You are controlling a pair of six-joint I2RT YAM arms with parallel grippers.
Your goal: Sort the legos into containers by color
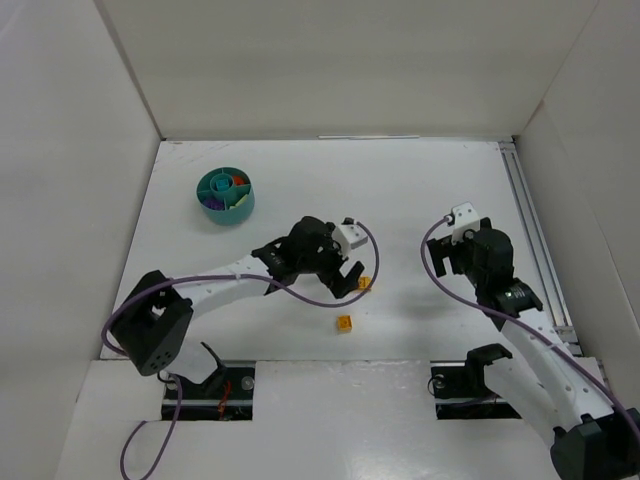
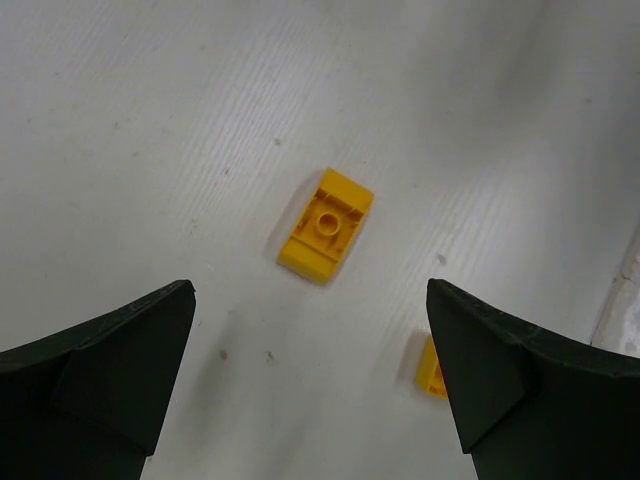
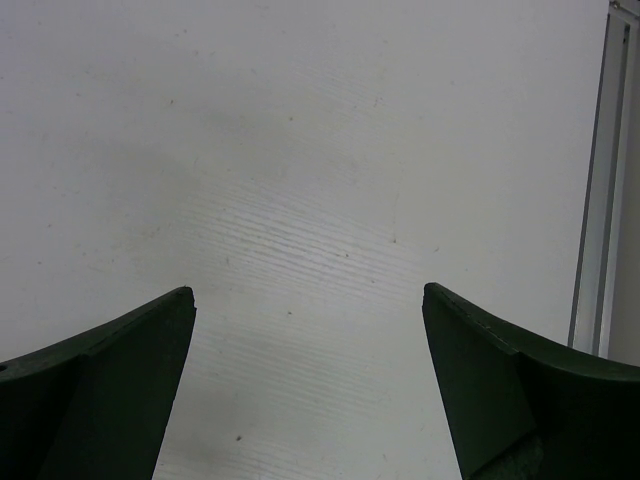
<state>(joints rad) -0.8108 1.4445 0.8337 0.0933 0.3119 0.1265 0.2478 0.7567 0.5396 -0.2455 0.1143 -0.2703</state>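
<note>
The farther yellow lego (image 1: 364, 284) lies ahead of my left gripper's open fingers. I will next move that gripper to the right in the top view and lower it onto the lego.
The teal divided bowl (image 1: 225, 195) stands at the back left and holds purple, orange and pale yellow bits in separate compartments. Two yellow legos lie on the table in front of centre, one (image 1: 364, 283) by my left gripper's fingers and one (image 1: 344, 323) nearer the front. My left gripper (image 1: 345, 275) is open and empty just above the table. In the left wrist view it (image 2: 310, 292) has one yellow lego (image 2: 325, 225) lying ahead of the jaws and another (image 2: 432, 368) half hidden behind the right finger. My right gripper (image 1: 447, 258) (image 3: 308, 295) is open and empty over bare table.
White walls enclose the table on the left, back and right. A metal rail (image 1: 525, 230) runs along the right side and also shows in the right wrist view (image 3: 600, 200). The arm bases sit at the near edge.
</note>
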